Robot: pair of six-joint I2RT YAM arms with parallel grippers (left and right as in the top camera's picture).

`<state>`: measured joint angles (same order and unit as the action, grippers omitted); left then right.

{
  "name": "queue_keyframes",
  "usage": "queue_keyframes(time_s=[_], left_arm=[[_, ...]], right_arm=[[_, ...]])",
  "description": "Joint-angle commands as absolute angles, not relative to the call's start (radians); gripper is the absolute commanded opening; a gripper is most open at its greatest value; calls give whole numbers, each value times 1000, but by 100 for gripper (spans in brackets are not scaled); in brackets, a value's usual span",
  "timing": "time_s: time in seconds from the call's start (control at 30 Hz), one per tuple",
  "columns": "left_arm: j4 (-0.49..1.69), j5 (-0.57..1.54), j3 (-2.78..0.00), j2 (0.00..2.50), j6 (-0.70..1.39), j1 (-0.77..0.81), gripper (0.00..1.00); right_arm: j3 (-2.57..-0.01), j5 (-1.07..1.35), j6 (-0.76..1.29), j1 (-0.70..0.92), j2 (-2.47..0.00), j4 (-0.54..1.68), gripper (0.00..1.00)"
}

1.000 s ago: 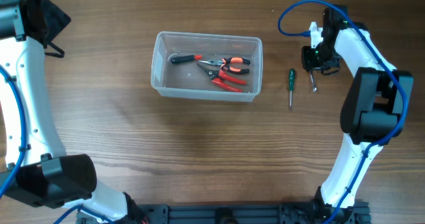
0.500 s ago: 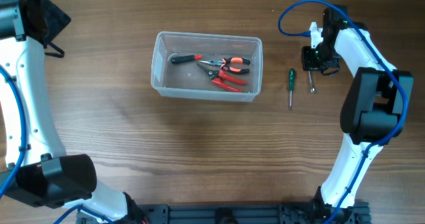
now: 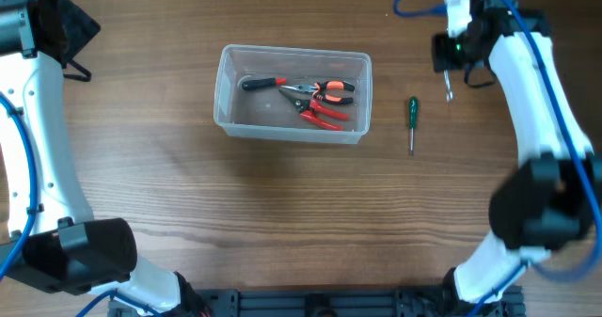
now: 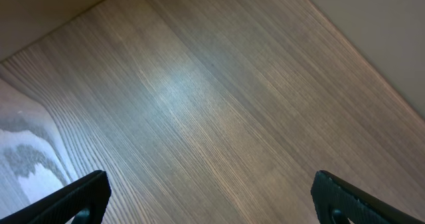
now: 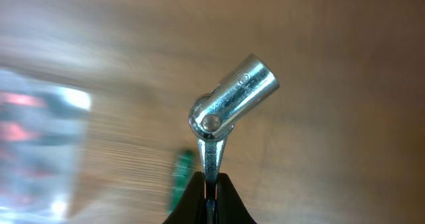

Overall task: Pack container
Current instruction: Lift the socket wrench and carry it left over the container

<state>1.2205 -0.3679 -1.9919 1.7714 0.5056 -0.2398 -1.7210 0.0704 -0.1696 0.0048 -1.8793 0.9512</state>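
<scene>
My right gripper swings past the green screwdriver next, turning, and lowers the wrench (image 5: 229, 101) inside the bin's near side to release it, since the bin's bottom there is bare.
The container (image 3: 222, 93), a clear plastic bin, stands left of centre on the table, and it shows as a blur (image 5: 30, 144) at the left of the right wrist view. It holds red-handled pliers (image 3: 324, 105) and a red-and-black-handled tool (image 3: 263, 83). My right gripper (image 3: 449, 72) (image 5: 211, 181) is shut on the shank of a silver swivel-head socket wrench (image 5: 229, 101), lifted off the table at the far right. A green screwdriver (image 3: 412, 121) lies between the bin and that gripper. My left gripper (image 4: 212, 204) is open over bare wood, nothing between its fingers (image 4: 83, 196).
The left arm (image 3: 38, 119) runs along the table's left edge. The right arm (image 3: 536, 119) reaches up the right side. A blue cable (image 3: 414, 7) loops at the back right. The table's far edge (image 4: 66, 21) and a pale wall show in the left wrist view.
My right gripper has closed on the wrench and lifted it off the table, moving slightly toward the back. The left arm, bin and screwdriver have not moved.
</scene>
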Motion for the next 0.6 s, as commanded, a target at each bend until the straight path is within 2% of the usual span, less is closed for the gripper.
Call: queue_keyframes(time_s=[0.0, 0.27, 0.47, 0.57], left_arm=[[1221, -366, -2001, 1767, 501, -245, 100], [1221, -366, -2001, 1767, 501, -245, 100], [1221, -366, -2001, 1767, 501, -245, 100], [1221, -366, -2001, 1767, 501, -245, 100]], right_arm=[[-1757, 179, -308, 149, -1725, 936, 4], [-1757, 395, -624, 437, -1727, 931, 4], [-1756, 450, -804, 554, -1877, 912, 4], [-1756, 449, -977, 595, -1996, 883, 4]])
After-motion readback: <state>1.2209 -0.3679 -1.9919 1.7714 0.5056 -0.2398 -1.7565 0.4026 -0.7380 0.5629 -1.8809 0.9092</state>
